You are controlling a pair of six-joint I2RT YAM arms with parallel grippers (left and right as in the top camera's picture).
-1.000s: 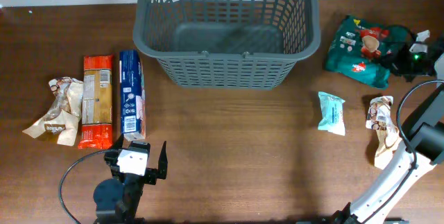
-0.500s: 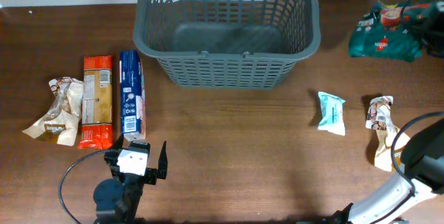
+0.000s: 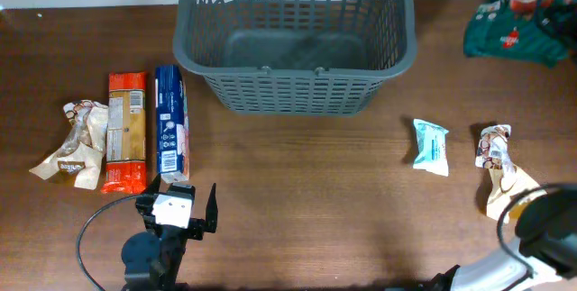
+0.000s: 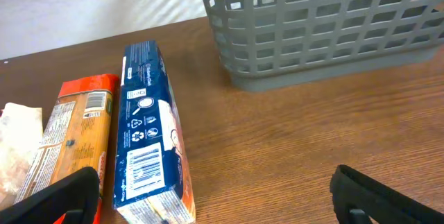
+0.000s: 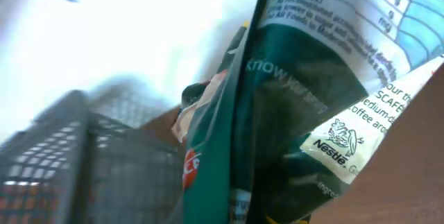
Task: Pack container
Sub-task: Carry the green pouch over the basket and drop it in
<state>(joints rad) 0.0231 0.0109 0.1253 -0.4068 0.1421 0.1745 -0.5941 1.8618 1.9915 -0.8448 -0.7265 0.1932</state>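
Note:
The green coffee packet (image 3: 509,25) goes over the container's rim in my right gripper next, then down inside for release, since the container's empty bottom lies to its left in the overhead view.
The container, a large dark grey lattice basket (image 3: 293,66), stands empty at the back centre; it also shows in the left wrist view (image 4: 312,30) and blurred in the right wrist view (image 5: 62,168). My right gripper (image 3: 552,7) at the far right edge is shut on a green coffee packet (image 3: 509,25), held off the table; the packet fills much of the right wrist view (image 5: 284,113) and hides the fingers. My left gripper (image 3: 191,212) is open and empty near the front edge, just below a blue packet (image 3: 170,122), which also shows in the left wrist view (image 4: 146,141).
An orange packet (image 3: 126,129) and a crumpled brown packet (image 3: 77,142) lie left of the blue one. A light blue packet (image 3: 431,145) and a brown-white packet (image 3: 496,165) lie at the right. The right arm's base (image 3: 541,237) is at the front right corner.
The right gripper has lifted the green packet off the table and carried it up and to the right. The left arm has not moved.

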